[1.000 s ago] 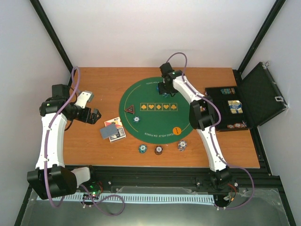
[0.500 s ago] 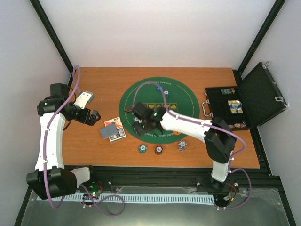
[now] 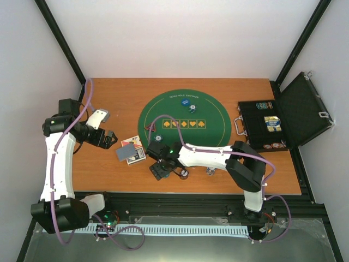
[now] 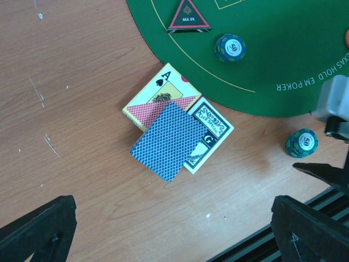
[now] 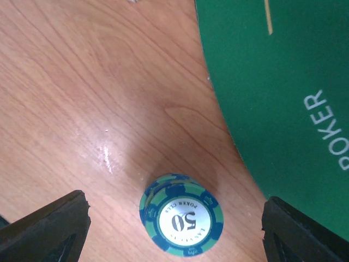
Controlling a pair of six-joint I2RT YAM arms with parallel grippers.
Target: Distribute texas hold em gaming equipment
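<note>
I need to lower my right gripper next around the green and blue chip stack (image 5: 182,218) and close it on the stack's sides, because the stack is below, between the open fingers.
A stack of green and blue striped poker chips (image 5: 181,222) marked 50 stands on the bare wood just off the green mat (image 5: 283,82). My right gripper (image 5: 177,229) hangs open over it, one finger on each side and neither touching. From above, the right gripper (image 3: 159,170) is at the mat's near-left edge. My left gripper (image 4: 174,234) is open and empty, near a blue-backed pile of playing cards (image 4: 169,139) lying on two card boxes. A red-black triangular marker (image 4: 188,16) and another green chip (image 4: 229,47) sit on the mat.
A brown chip stack (image 3: 184,174) and a grey-white one (image 3: 210,170) stand near the table's front edge. Two blue discs (image 3: 188,105) lie at the mat's far side. The open black case (image 3: 267,125) with more chips stands at the right. A black rail runs along the front.
My right arm swung from the mat's far side across to its near-left edge, above the green chip stack, its jaws widening. The left arm has barely moved.
</note>
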